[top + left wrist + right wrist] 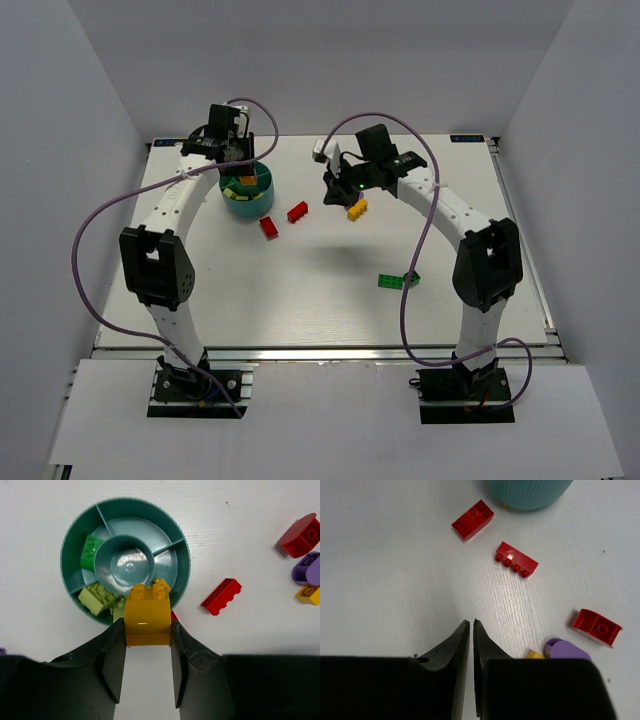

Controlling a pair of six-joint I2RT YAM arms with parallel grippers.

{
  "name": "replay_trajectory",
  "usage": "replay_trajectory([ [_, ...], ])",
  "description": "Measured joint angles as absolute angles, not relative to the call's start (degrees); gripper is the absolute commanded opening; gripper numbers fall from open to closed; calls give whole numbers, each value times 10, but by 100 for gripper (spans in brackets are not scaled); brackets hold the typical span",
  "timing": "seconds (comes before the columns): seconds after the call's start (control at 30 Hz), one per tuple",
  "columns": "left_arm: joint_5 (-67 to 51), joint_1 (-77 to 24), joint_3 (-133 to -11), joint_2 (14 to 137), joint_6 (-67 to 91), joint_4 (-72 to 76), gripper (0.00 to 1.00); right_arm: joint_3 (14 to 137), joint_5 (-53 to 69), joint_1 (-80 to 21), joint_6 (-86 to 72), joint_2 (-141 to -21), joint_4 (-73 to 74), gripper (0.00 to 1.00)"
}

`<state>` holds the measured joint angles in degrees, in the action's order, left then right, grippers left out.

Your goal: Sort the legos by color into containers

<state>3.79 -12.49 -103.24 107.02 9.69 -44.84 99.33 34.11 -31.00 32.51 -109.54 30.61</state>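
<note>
The left gripper carries the orange lego down and over the cup's section nearest the red legos next, since an orange lego already sits there.
The teal cup [70, 540] stands at the back left, seen from above with its compartments around a central tube. One compartment holds a green lego [90, 552] and another pale green ones [100, 598]. My left gripper [147, 630] hangs over the cup's near rim, shut on an orange lego [147, 617]. My right gripper [471, 623] hovers over bare table right of the cup [247, 190]. Its fingers are shut to a thin slit with nothing between them. Two red legos [472, 519] [516, 559] lie between it and the cup.
A red curved lego [596, 627], a purple one [567, 649] and a yellow one [535, 654] lie just right of the right gripper. A flat green plate [397, 281] rests nearer the right arm's base. Grey walls enclose the table.
</note>
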Motion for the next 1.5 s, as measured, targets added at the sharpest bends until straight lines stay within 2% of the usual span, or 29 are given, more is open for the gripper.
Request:
replay_trajectory([
  [0.53,-52,-136,-1057,1120,-39,-355,0,938,361,-273,317,-1068,290,14],
  [1.43,-23,-141,-1013,1143,-95,-356,0,929,362,-262,308,-1067,281,16],
  [1.5,-19,-141,-1012,1145,-97,-356,11,929,362,-262,308,-1067,281,16],
])
